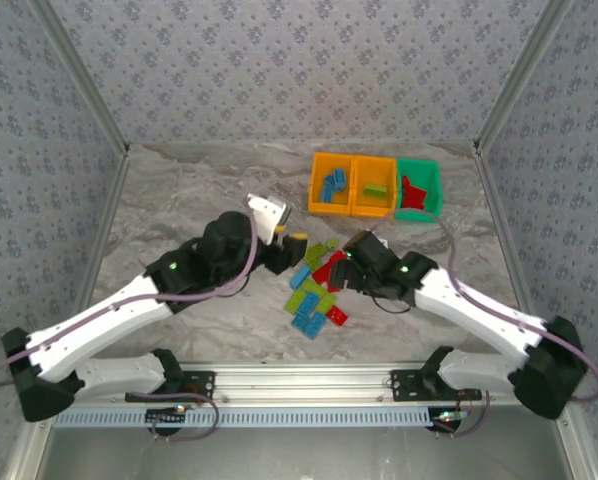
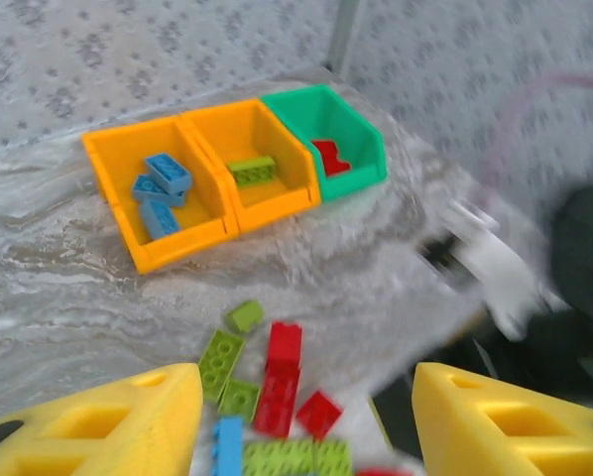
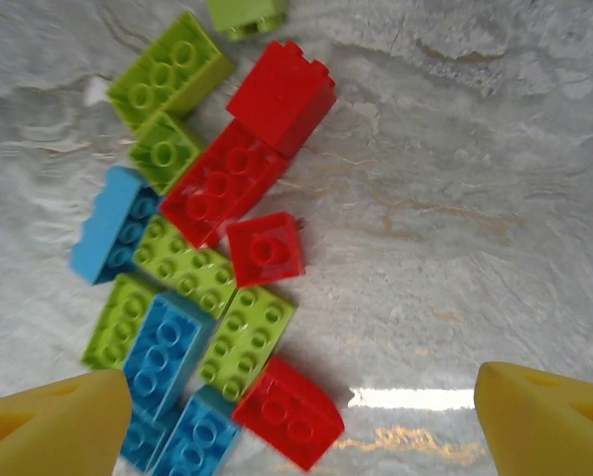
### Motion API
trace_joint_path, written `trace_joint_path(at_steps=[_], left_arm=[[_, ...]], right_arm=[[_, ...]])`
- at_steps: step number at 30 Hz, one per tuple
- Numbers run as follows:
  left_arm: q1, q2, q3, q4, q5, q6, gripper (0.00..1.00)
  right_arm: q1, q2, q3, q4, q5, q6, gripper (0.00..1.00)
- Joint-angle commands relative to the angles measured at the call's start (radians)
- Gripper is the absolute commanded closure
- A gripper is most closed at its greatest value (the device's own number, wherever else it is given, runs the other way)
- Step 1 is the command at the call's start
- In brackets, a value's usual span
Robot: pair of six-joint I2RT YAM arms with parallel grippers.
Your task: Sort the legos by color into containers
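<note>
My right gripper needs to move outward and down around the pile's farthest red brick next, since there is empty table on either side of that brick.
Red, blue and lime green legos (image 1: 314,292) lie in a loose pile at mid-table. My left gripper (image 1: 291,250) hangs open just left of and above the pile, its yellow fingers (image 2: 108,426) on either side of the near bricks (image 2: 277,392) with nothing held. My right gripper (image 3: 296,436) is open low over the pile's right side, and a red brick (image 3: 289,414) lies on the table between its fingers. At the back right stand three containers: an orange bin (image 2: 177,248) with blue bricks, an orange bin (image 2: 277,203) with one green brick, and a green bin (image 2: 361,134) with red bricks.
The three bins (image 1: 374,160) stand in a row touching each other near the back wall. Bare marbled table (image 1: 179,200) stretches left of the pile and in front of the bins. Patterned walls close in the sides. My right arm's forearm (image 1: 459,300) lies right of the pile.
</note>
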Motion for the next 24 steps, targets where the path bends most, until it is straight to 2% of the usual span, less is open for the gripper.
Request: trace_joint_path(at_steps=[1,2,6,9,12,19,21,24], left_arm=[[-0.013,-0.058,-0.060,-0.223,0.136,0.178,0.40],[-0.018,-0.077,-0.074,-0.257,0.169,0.197,0.40],[-0.047,-0.109,-0.113,-0.339,0.180,0.209,0.38],[-0.057,-0.117,-0.136,-0.330,0.188,0.217,0.34],[-0.058,-0.123,-0.152,-0.290,0.196,0.222,0.25],[-0.057,-0.144,-0.227,-0.181,0.247,0.168,0.04],[-0.057,-0.151,-0.247,-0.162,0.246,0.157,0.01],[-0.059,-0.159,-0.256,-0.143,0.242,0.149,0.01]], right_arm=[[-0.046,0.130,0.063,0.125,-0.043,0.012,0.11],[-0.069,0.182,0.079,0.141,-0.057,0.020,0.12],[-0.119,0.335,0.132,0.193,-0.007,0.035,0.20],[-0.138,0.425,0.166,0.224,0.006,0.051,0.28],[-0.156,0.497,0.199,0.229,0.006,0.059,0.33],[-0.175,0.575,0.207,0.247,-0.019,0.048,0.41],[-0.176,0.572,0.177,0.261,-0.022,0.060,0.47],[-0.177,0.538,0.125,0.281,-0.011,0.078,0.52]])
